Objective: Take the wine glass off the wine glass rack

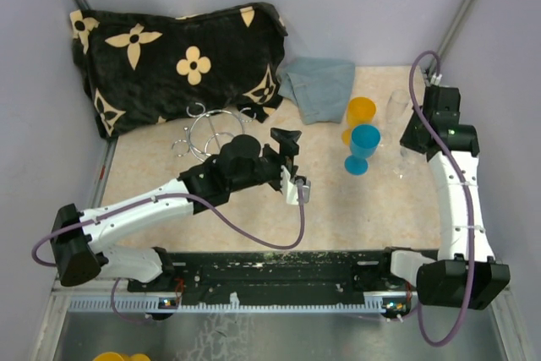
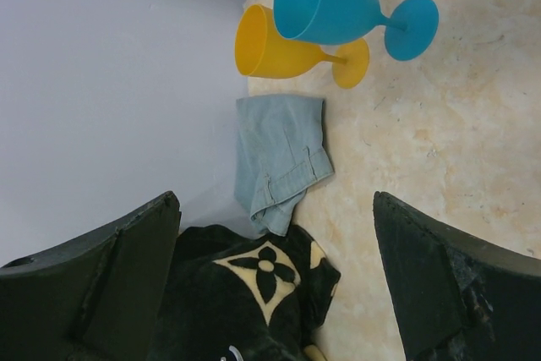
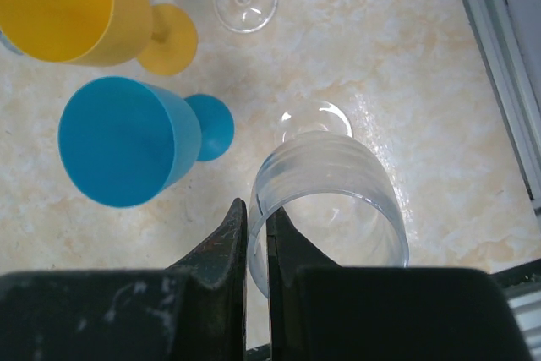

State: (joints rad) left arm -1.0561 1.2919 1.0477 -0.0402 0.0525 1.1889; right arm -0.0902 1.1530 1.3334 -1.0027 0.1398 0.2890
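Observation:
My right gripper shifts toward the blue goblet next, lowers the held glass onto bare tabletop point(image 1: 394, 172) point(image 3: 293, 131) beside that goblet, then lets go of the glass's rim.
The wine glass rack point(image 1: 211, 128), a silver wire stand, sits by the black blanket, partly hidden under my left arm; no glass shows on it. My left gripper point(image 1: 293, 165) is open and empty to the right of the rack; in the left wrist view point(image 2: 275, 205) its jaws stand wide apart. My right gripper point(image 1: 408, 148) is shut on the rim of a clear wine glass point(image 3: 330, 200), one finger inside the bowl and one outside. The glass stands upright, its foot point(image 3: 313, 120) at or just above the tabletop at the right.
A blue goblet point(image 1: 364, 145) and a yellow goblet point(image 1: 360, 113) stand left of the held glass. A second clear glass point(image 1: 396, 107) stands behind. A folded denim cloth point(image 1: 319, 86) and a black flower-patterned blanket point(image 1: 182, 61) lie at the back. Walls close in on both sides.

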